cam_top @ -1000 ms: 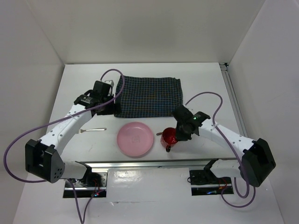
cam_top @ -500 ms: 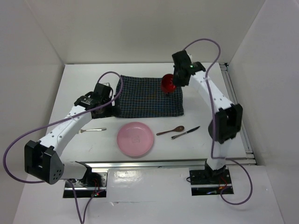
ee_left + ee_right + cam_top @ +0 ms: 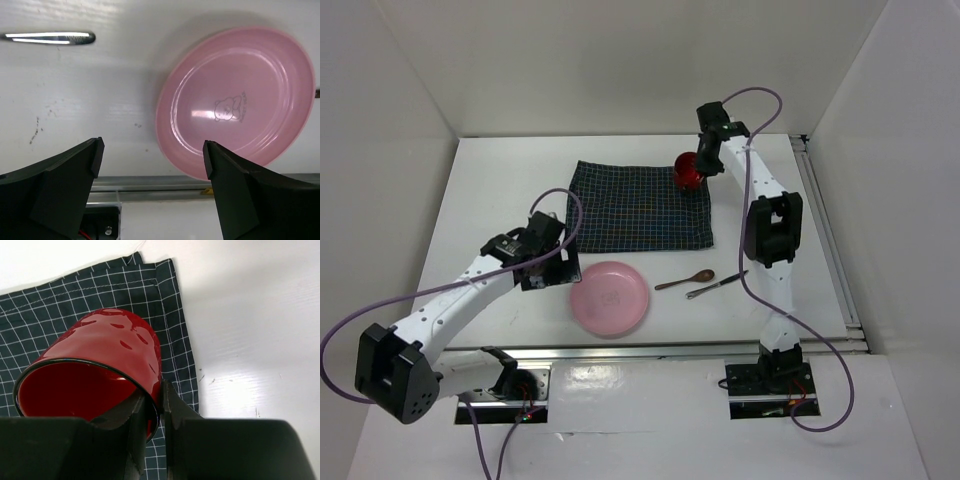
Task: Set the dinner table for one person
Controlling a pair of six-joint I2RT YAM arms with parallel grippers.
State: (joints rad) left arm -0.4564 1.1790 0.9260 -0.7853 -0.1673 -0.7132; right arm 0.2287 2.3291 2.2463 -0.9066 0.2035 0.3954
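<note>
The placemat's far corner (image 3: 151,299) lies below my right gripper, so next my right gripper should bring the red cup down, still tilted above the placemat, onto it and release the cup's rim.
The white dinner table (image 3: 490,180) carries a dark navy checked placemat (image 3: 640,205) at its middle back. My right gripper (image 3: 703,163) is shut on the rim of a red cup (image 3: 688,172), one finger inside and one outside, over the placemat's far right corner. In the right wrist view the cup (image 3: 100,360) is tilted above the cloth (image 3: 60,305) and the gripper (image 3: 155,407) pinches its wall. My left gripper (image 3: 558,268) is open and empty, just left of a pink plate (image 3: 610,298). In the left wrist view the gripper (image 3: 150,162) hangs above the plate's (image 3: 235,105) left rim.
A brown spoon (image 3: 685,281) and a dark knife (image 3: 717,285) lie right of the plate. A metal utensil handle (image 3: 47,38) lies on the table left of the plate. The table's front rail (image 3: 650,350) runs just below the plate. A side rail (image 3: 825,240) runs along the right edge.
My right arm has carried the red cup from the front of the table to the placemat's far right corner. My left gripper has moved from the placemat's left edge down to the plate.
</note>
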